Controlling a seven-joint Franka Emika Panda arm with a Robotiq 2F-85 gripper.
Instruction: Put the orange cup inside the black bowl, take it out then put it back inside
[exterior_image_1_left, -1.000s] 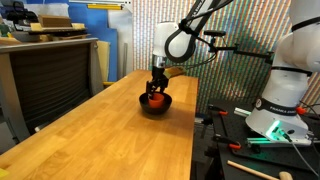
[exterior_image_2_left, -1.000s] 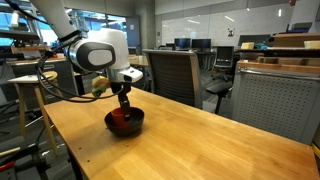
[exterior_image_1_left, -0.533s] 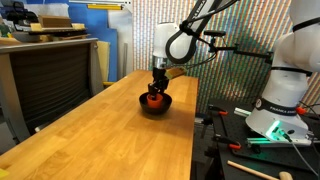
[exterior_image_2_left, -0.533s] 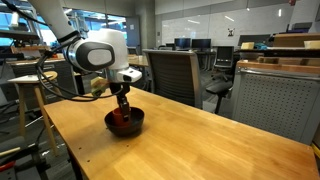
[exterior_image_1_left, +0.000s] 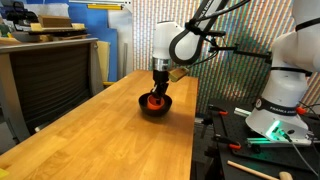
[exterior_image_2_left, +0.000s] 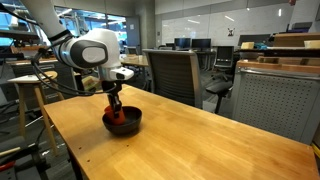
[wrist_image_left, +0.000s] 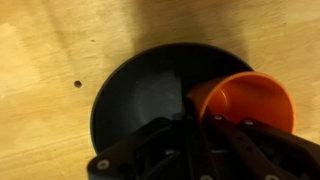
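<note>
My gripper will next lift the cup out of the bowl. It will then move toward the right in the wrist view and lower the cup onto the empty table beside the bowl.
The black bowl (exterior_image_1_left: 156, 108) (exterior_image_2_left: 124, 124) stands on the long wooden table. The orange cup (exterior_image_1_left: 150, 99) (exterior_image_2_left: 117, 116) is inside it. In the wrist view the cup (wrist_image_left: 255, 98) sits open side up toward the right of the bowl (wrist_image_left: 135, 95). My gripper (wrist_image_left: 200, 118) (exterior_image_1_left: 157, 88) (exterior_image_2_left: 114, 104) reaches straight down into the bowl. Its jaws are shut on the cup's left rim, one finger (wrist_image_left: 232, 135) inside the cup and the other outside. Whether the cup's base still touches the bowl is hidden.
The wooden table (exterior_image_1_left: 110, 140) (exterior_image_2_left: 200, 150) runs long, and the bowl is near one end. Office chairs (exterior_image_2_left: 170, 72) and a cabinet (exterior_image_1_left: 45, 75) stand along its sides. My own arm's base (exterior_image_1_left: 285, 90) stands on a bench beside the table.
The jaws have gone from wide apart to shut on the cup's rim. The wrist has shifted slightly sideways over the bowl.
</note>
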